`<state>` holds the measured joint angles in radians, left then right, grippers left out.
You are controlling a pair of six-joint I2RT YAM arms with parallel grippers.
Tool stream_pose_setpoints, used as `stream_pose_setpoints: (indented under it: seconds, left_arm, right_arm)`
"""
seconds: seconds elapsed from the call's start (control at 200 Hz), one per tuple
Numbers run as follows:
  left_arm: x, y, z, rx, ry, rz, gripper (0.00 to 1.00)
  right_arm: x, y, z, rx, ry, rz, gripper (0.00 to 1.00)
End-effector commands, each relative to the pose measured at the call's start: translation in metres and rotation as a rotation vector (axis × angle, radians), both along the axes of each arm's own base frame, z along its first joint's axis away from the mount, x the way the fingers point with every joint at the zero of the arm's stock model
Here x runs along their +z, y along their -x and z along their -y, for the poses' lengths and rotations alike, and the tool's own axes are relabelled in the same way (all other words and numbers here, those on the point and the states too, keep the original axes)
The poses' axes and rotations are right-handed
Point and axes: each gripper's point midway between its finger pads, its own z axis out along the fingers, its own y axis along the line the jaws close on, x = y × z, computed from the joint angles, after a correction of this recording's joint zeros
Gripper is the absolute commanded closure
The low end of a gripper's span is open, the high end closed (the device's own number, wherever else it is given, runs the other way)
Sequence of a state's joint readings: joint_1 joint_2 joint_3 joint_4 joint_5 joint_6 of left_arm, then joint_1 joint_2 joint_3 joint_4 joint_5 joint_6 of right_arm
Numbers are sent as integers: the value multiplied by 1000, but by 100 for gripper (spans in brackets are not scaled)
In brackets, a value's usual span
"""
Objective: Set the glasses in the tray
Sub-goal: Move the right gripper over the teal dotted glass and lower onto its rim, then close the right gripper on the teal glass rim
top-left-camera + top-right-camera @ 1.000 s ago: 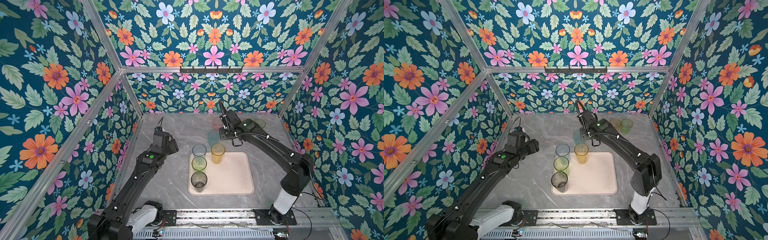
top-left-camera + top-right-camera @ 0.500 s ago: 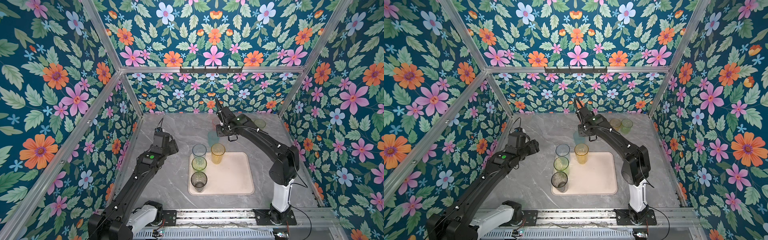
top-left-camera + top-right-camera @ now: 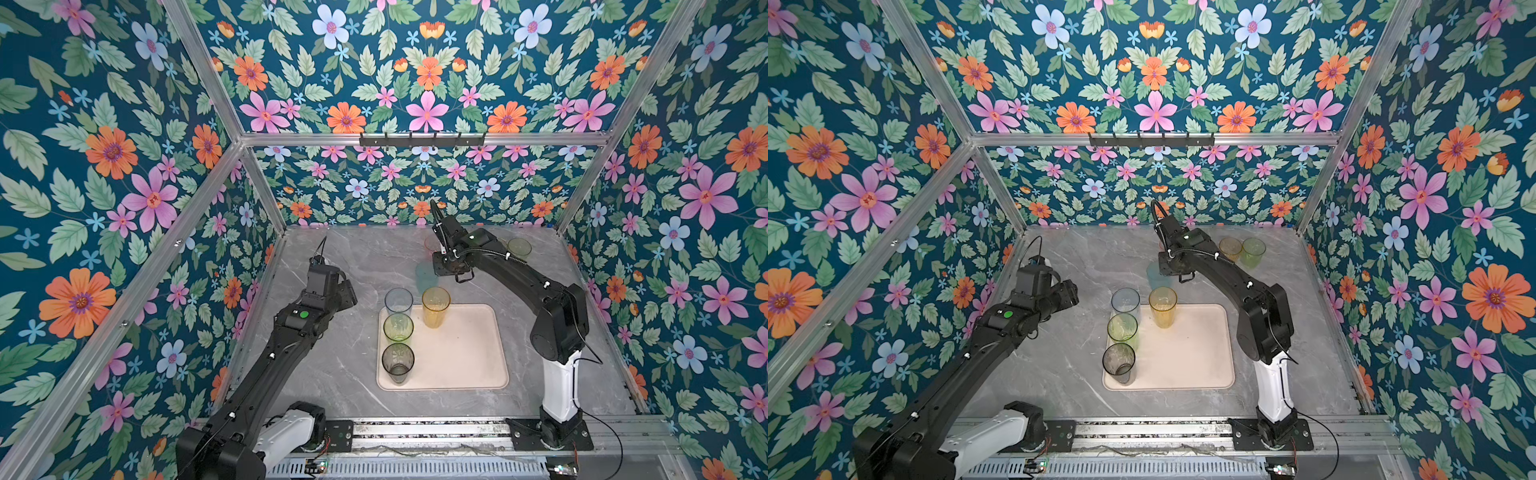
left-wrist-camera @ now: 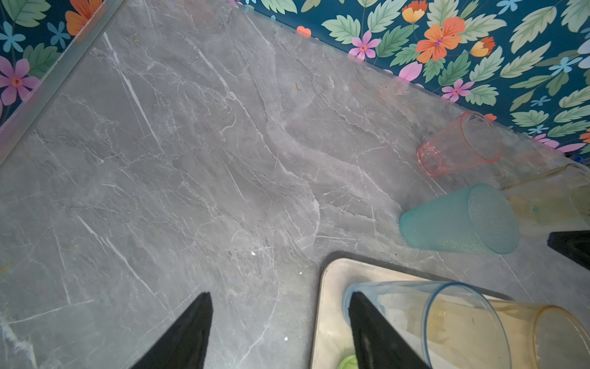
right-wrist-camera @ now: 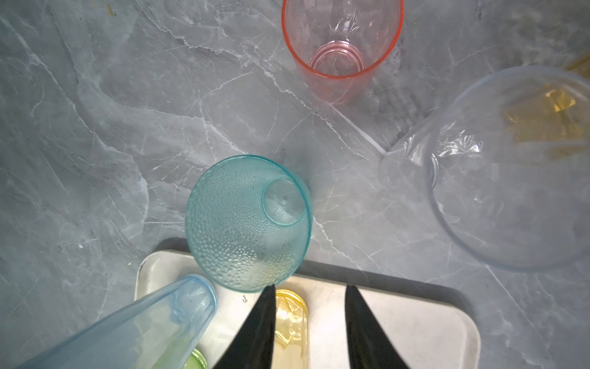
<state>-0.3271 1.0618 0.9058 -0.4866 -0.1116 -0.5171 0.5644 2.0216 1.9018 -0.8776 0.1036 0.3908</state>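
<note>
My right gripper lowers astride the teal glass's rim point(image 5: 309, 242) next, at the teal glass's side by the clear glass. It then closes, since that rim stands below its open fingers.
The cream tray point(image 3: 465, 357) point(image 3: 1187, 357) holds a blue-grey glass point(image 3: 398, 300), a yellow-green glass point(image 3: 398, 327) and a smoky dark glass point(image 3: 397, 360) along its left side, plus a tall amber glass point(image 3: 435, 306). A teal glass point(image 5: 249, 223) point(image 3: 426, 275) stands upright on the table just behind the tray's rear rim. My right gripper point(image 5: 310, 286) point(image 3: 445, 266) hangs above it, open and empty, one fingertip point(image 5: 266, 306) beside the teal rim. My left gripper point(image 4: 280, 294) point(image 3: 345, 291) is open and empty over the table left of the tray point(image 4: 329, 303).
A pink glass point(image 5: 341, 48) point(image 4: 459, 143) stands near the back wall. A clear glass point(image 5: 510, 166) stands beside the teal one, with a short amber glass point(image 3: 1230, 248) and a green glass point(image 3: 1253, 251) at the back right. Floral walls close three sides.
The right arm's elbow has swung left and toward the back, while its gripper stays over the teal glass. The left arm has not moved.
</note>
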Motion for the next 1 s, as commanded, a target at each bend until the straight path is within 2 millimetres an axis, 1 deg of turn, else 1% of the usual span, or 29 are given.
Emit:
stream_pose_setpoints:
  seconds: [0.0, 0.49, 0.995]
  left_arm:
    - [2, 0, 0, -2, 2, 8, 29]
    - [0, 0, 1, -7, 0, 2, 30]
    - [-3, 0, 1, -10, 1, -6, 30]
  right_arm:
    - [-5, -1, -1, -11, -13, -23, 62]
    - [-27, -10, -4, -8, -11, -63, 62]
    - [-45, -17, -7, -3, -3, -103, 63]
